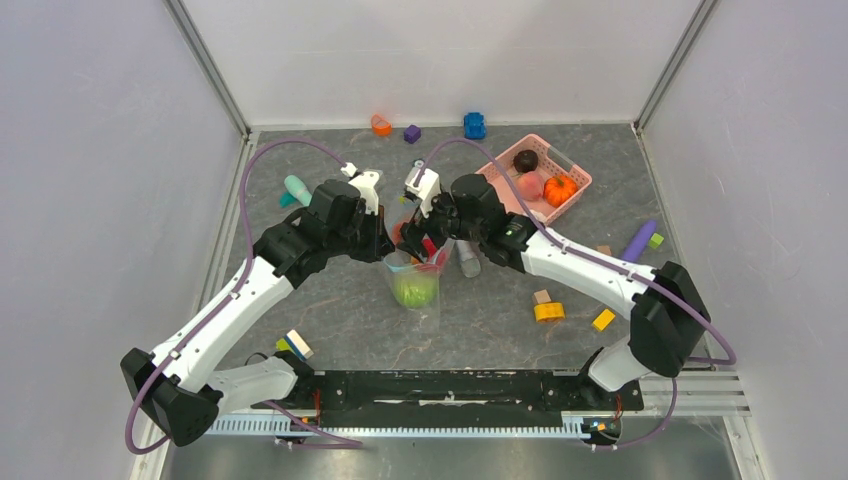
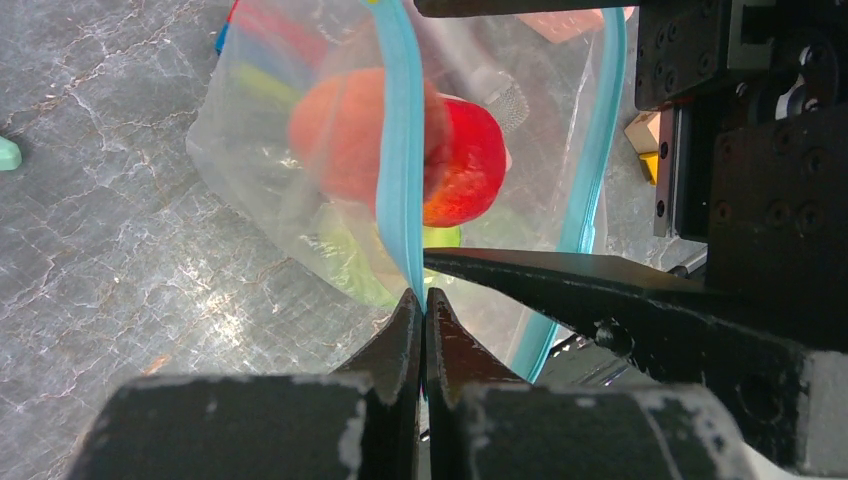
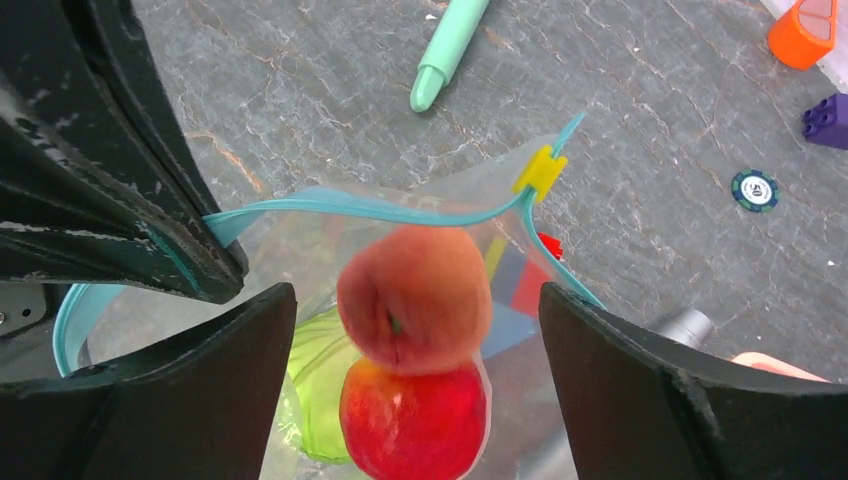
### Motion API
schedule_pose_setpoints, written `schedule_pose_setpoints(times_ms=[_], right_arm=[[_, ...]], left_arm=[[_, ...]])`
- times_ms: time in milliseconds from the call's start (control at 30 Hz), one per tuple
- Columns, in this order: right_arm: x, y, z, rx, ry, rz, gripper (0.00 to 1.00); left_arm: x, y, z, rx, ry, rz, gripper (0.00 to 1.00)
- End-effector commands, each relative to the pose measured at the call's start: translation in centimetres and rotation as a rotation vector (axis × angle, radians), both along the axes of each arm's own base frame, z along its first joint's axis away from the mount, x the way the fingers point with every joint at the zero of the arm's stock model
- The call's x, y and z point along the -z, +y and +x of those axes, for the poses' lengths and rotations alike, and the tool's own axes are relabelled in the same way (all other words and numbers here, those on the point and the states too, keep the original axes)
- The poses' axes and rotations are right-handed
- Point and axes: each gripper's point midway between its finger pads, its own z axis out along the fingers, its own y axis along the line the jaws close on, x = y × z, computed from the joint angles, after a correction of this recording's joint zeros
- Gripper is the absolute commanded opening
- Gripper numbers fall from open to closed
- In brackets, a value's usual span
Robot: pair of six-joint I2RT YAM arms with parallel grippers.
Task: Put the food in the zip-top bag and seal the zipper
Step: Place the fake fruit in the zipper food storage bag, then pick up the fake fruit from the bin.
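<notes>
My right gripper is in the bag's opening (image 1: 428,240) and will lift up out of it. It will then go outward to the pink basket and down onto the pink piece (image 1: 530,186), because some food is still outside the bag.
The clear zip-top bag (image 1: 418,292) stands open at the table's middle. My left gripper (image 2: 424,300) is shut on its teal zipper (image 2: 402,150) and holds that edge up; it also shows from above (image 1: 392,240). My right gripper (image 3: 417,295) is wide open over the bag's mouth (image 1: 428,240). A peach (image 3: 415,290), slightly blurred, is between its fingers, touching neither, right above a red apple (image 3: 415,420). A green ball (image 3: 315,380) lies lower in the bag (image 1: 415,290). A yellow slider (image 3: 541,170) sits at the zipper's end.
A pink basket (image 1: 572,170) at the back right holds a dark brown piece (image 1: 526,160), a pink piece (image 1: 528,185) and an orange pumpkin (image 1: 560,188). A mint-green stick (image 3: 450,50) lies behind the bag. Coloured blocks (image 1: 548,312) lie scattered right and at the back.
</notes>
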Motion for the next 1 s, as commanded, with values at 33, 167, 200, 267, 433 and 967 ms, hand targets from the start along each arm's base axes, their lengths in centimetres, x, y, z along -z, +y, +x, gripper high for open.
schedule_pose_setpoints(times_ms=[33,167,200,267,433,967], right_arm=[[-3.5,0.4,-0.5,-0.020,-0.056,0.094,0.98],[-3.9,-0.3,-0.1,0.017,-0.080,0.082,0.98],[-4.1,-0.5,-0.1,0.021,-0.090,0.083,0.98],[-4.8,-1.0,0.0,0.042,-0.110,0.085,0.98],[-6.2,-2.7,0.7,0.130,-0.161,0.085,0.98],[-3.9,-18.3,11.7,0.882,-0.008,-0.003,0.98]], left_arm=[[-1.4,-0.6,0.4,0.011,-0.040,-0.049,0.02],[-1.4,-0.6,0.4,0.008,-0.043,-0.051,0.02],[-1.4,-0.5,0.4,0.006,-0.043,-0.051,0.02],[-1.4,-0.5,0.5,0.005,-0.044,-0.049,0.02],[-1.4,-0.4,0.6,-0.001,-0.049,-0.048,0.02],[-2.0,-0.4,0.4,0.011,-0.077,-0.059,0.02]])
